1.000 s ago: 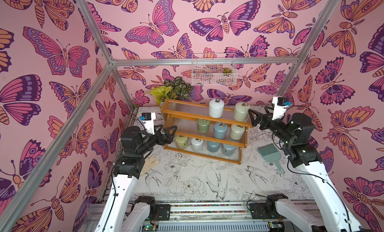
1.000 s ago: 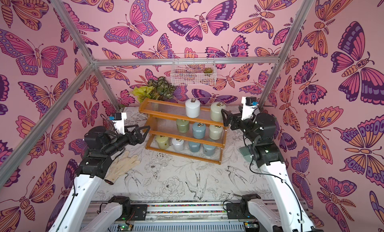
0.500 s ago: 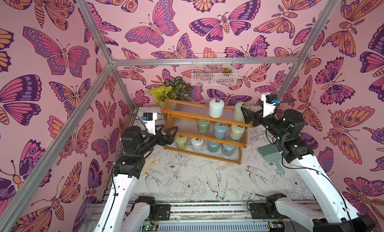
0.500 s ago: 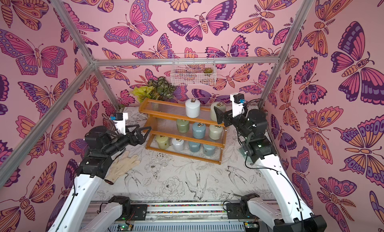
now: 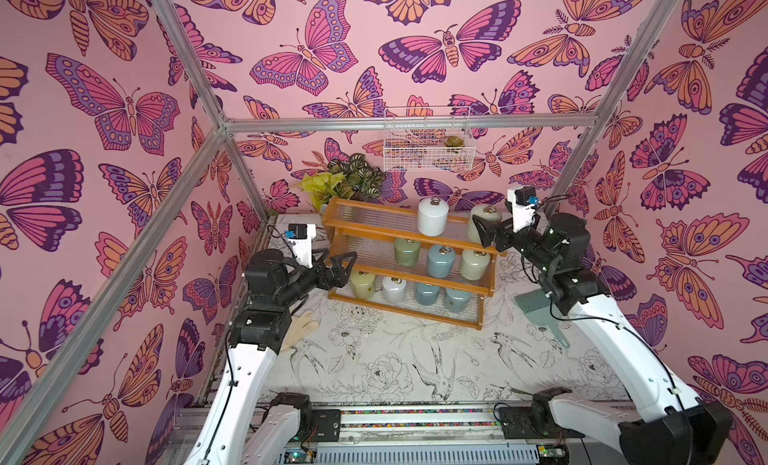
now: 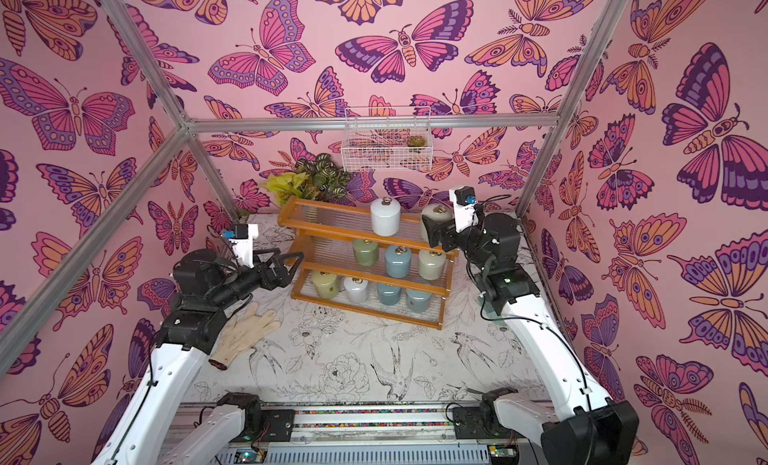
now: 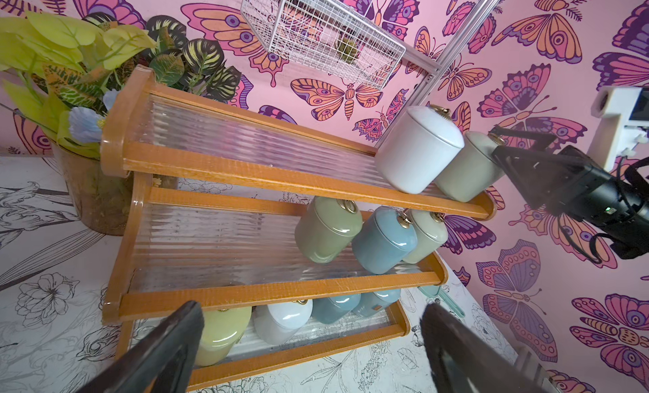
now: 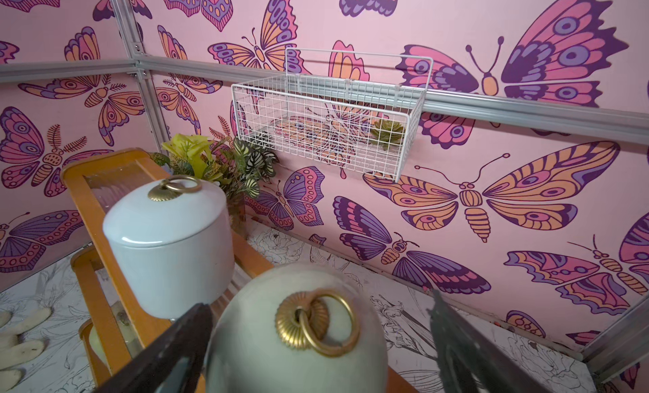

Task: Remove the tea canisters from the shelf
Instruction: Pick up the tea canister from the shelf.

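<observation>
My right gripper should move outward and a little toward the white canister next, around the pale green canister (image 5: 485,214) (image 8: 297,352), because that one is just outward, off-center between the open fingers.
The orange-brown shelf (image 5: 374,231) (image 6: 332,233) stands at the back of the table. Its top tier holds a white tea canister (image 5: 433,216) (image 8: 168,247) and a pale green one (image 8: 298,338) (image 5: 486,212). My right gripper (image 8: 319,303) (image 5: 484,232) is open, its fingers on either side of the pale green one, one close against its side. Three canisters sit on the middle tier (image 5: 441,260) and several on the bottom. My left gripper (image 7: 312,308) (image 5: 349,267) is open and empty, just in front of the bottom tier's left end, near a yellow-green canister (image 7: 221,335) (image 5: 363,284).
A cream work glove (image 6: 245,334) lies under my left arm. A teal dustpan (image 5: 536,313) lies on the table right of the shelf, under my right arm. A potted plant (image 5: 345,180) stands behind the shelf. A white wire basket (image 5: 428,149) hangs on the back wall.
My right gripper has swung in towards the shelf's top tier and now straddles the pale green canister. My left gripper has edged slightly closer to the bottom tier.
</observation>
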### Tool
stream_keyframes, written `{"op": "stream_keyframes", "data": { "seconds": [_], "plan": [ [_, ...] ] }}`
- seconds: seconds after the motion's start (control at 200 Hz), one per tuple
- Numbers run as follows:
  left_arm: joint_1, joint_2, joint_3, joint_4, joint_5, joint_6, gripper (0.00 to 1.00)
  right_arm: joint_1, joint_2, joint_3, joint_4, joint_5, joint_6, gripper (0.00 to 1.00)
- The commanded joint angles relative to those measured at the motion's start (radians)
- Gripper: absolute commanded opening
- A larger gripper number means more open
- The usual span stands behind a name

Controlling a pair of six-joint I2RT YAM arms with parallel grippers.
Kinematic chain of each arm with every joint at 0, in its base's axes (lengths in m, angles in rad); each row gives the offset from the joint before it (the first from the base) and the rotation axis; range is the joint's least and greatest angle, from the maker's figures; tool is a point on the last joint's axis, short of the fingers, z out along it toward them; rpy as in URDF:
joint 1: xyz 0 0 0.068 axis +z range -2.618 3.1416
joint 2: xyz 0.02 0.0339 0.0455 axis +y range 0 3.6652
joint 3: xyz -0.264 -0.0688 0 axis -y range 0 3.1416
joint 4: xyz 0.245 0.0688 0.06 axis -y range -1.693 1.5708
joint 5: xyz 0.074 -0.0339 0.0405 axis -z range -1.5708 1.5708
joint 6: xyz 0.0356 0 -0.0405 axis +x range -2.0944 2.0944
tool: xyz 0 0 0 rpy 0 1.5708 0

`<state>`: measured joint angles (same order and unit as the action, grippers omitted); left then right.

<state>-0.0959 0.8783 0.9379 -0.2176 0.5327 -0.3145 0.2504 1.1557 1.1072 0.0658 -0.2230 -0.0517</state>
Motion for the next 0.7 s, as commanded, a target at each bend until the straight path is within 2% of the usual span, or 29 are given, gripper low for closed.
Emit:
{"op": "stream_keyframes", "data": {
  "seconds": [0.0, 0.696],
  "plan": [
    [-0.005, -0.013, 0.005, -0.009, -0.006, 0.022, 1.0, 0.005, 0.013, -0.003, 0.034, -0.022, 0.01, 0.99],
    [-0.006, -0.002, 0.012, -0.009, -0.02, 0.023, 1.0, 0.005, 0.068, -0.043, 0.081, -0.012, 0.018, 0.99]
  ]
}}
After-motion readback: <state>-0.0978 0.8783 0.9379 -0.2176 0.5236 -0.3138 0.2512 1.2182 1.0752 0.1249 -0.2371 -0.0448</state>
